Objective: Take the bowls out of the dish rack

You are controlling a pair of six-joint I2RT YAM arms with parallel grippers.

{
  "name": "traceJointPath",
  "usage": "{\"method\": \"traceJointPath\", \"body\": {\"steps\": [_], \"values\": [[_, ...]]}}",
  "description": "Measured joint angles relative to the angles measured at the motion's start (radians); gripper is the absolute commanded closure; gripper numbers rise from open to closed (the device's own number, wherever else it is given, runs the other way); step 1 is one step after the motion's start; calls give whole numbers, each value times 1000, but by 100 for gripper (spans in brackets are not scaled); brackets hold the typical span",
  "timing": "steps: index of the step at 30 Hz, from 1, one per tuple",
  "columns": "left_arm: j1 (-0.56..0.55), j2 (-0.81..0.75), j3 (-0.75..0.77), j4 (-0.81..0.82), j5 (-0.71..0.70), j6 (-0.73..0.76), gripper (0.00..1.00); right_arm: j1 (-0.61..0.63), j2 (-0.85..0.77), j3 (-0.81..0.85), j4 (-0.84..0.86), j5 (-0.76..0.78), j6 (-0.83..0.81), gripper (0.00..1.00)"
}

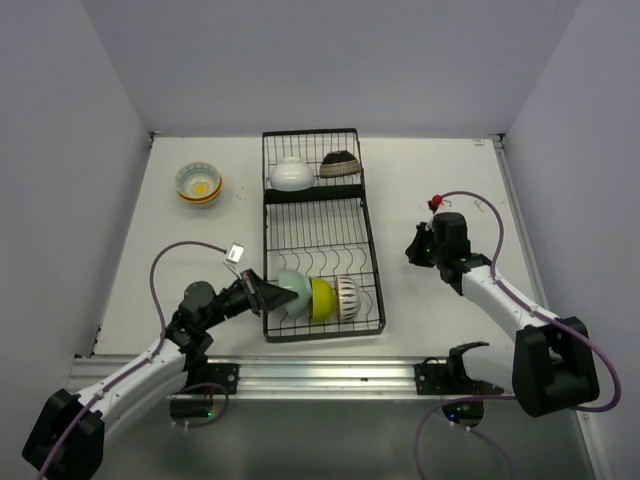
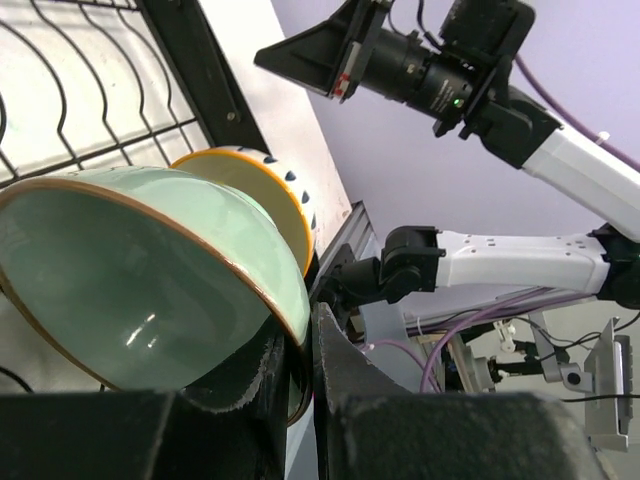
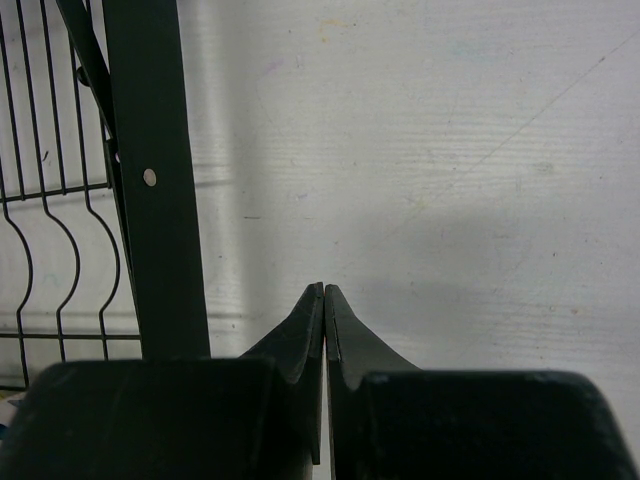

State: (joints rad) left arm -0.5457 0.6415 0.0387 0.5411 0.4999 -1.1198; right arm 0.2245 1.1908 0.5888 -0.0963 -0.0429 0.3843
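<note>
The robot next needs to lift its left gripper, swing it outward, lower it and release, since the bare tabletop by the stack lies outward, to that gripper's left in the top view.
The black wire dish rack [image 1: 369,240] lies in the middle of the table. Its small far section holds a white bowl [image 1: 291,174] and a dark brown patterned bowl [image 1: 340,164]. At the near end stand on edge a pale green bowl [image 1: 295,294], a yellow-green bowl [image 1: 322,298] and a white black-striped bowl [image 1: 347,296]. My left gripper [image 1: 272,295] is shut on the pale green bowl's [image 2: 130,280] rim, one finger inside and one outside [image 2: 305,345]. A yellow-lined bowl [image 2: 265,185] leans right behind it. My right gripper [image 1: 415,247] is shut and empty [image 3: 325,290] beside the rack's right frame [image 3: 150,200].
A stack of bowls [image 1: 199,184] sits on the table to the far left of the rack. A small red-tipped object [image 1: 435,202] lies by the right arm's cable. Grey walls close in the table on three sides, and a metal rail [image 1: 320,375] runs along the near edge.
</note>
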Motion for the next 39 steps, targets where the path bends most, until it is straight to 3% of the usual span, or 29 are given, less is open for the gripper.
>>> {"method": "traceJointPath", "body": {"steps": [9, 18, 23, 31, 39], "values": [[0, -9, 0, 28, -32, 3, 100, 0, 0, 0, 0, 0, 0, 99], [0, -47, 45, -187, -97, 147, 100, 0, 0, 0, 0, 0, 0, 99], [0, -21, 234, -425, -167, 300, 100, 0, 0, 0, 0, 0, 0, 100], [18, 53, 563, -624, -283, 527, 100, 0, 0, 0, 0, -1, 0, 99], [143, 316, 958, -886, -388, 748, 100, 0, 2, 0, 0, -1, 0, 98]]}}
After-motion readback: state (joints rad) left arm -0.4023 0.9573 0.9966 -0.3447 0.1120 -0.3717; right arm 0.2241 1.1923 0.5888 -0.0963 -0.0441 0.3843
